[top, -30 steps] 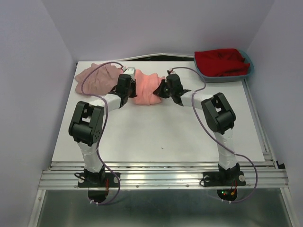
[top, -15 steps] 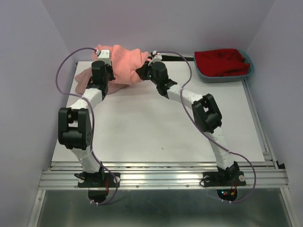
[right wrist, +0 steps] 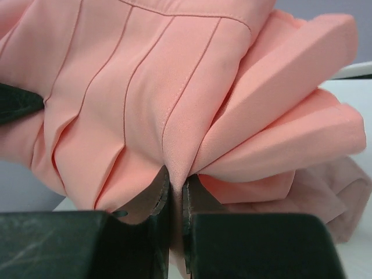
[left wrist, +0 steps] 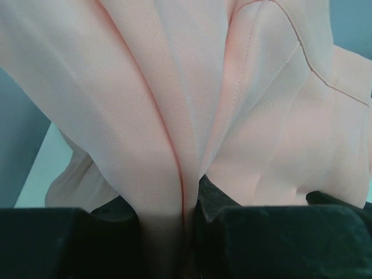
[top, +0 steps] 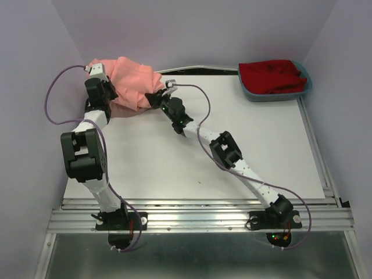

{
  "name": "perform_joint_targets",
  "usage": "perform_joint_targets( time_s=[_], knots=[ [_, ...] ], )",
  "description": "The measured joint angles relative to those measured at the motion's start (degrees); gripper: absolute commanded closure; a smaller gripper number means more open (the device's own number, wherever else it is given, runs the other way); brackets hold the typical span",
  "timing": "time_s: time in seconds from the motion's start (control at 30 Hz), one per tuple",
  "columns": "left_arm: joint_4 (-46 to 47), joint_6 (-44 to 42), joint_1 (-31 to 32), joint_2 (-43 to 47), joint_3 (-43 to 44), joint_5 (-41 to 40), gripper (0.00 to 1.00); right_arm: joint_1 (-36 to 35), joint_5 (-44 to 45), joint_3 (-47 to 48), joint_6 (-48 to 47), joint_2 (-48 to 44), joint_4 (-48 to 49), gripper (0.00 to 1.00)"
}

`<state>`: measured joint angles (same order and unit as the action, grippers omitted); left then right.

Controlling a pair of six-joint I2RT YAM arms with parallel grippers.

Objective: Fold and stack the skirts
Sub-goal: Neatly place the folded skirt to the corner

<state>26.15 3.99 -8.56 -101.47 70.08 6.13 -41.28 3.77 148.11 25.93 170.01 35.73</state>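
Note:
Next, my left gripper lowers and releases the thick fold onto the mauve-pink skirt (top: 119,109) (left wrist: 81,183), since that skirt lies on the tabletop below my gripper, under the coral one.
The salmon-coral pleated skirt (top: 131,81) hangs bunched between both arms over the table's back left corner. My left gripper (top: 99,78) is shut on a thick fold at its left end; that fold (left wrist: 168,192) runs down between the black fingers (left wrist: 244,232). My right gripper (top: 160,96) is shut on the skirt's right end, a thin pleated fold (right wrist: 177,174) pinched between its pads (right wrist: 195,203). The mauve-pink skirt (top: 119,109) lies on the table under the coral one, mostly covered; part of it (right wrist: 343,197) shows low at the right of the right wrist view.
A blue-grey bin (top: 302,87) holding red fabric (top: 272,75) sits at the table's back right corner. The white tabletop (top: 192,157) stretches in front. Purple walls close in at left, back and right.
Both arms have carried the coral skirt up and to the left, from the table's back middle to over the back left corner, above the mauve-pink skirt. Both grips have held.

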Motion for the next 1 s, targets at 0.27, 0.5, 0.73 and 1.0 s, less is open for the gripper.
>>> perform_joint_targets(
  time_s=[0.27, 0.5, 0.73, 1.0],
  knots=[
    [0.3, 2.5, -3.0, -9.2, 1.1, 1.0, 1.00, -1.6, 4.5, -0.4, -1.2, 1.9, 1.3, 0.32],
    [-5.2, 4.3, -5.2, -17.1, 10.6, -2.3, 0.75, 1.9, 9.9, -1.0, -3.2, 2.6, 1.9, 0.05],
    [-15.3, 6.6, -5.8, -19.9, 21.5, -3.7, 0.01, 6.5, 11.2, -9.0, -5.1, -1.0, 1.7, 0.00],
    [-28.0, 6.8, -5.7, -18.4, 22.3, -6.3, 0.01, 8.4, 10.1, -24.4, -6.8, -18.4, 0.9, 0.00]
  ],
)
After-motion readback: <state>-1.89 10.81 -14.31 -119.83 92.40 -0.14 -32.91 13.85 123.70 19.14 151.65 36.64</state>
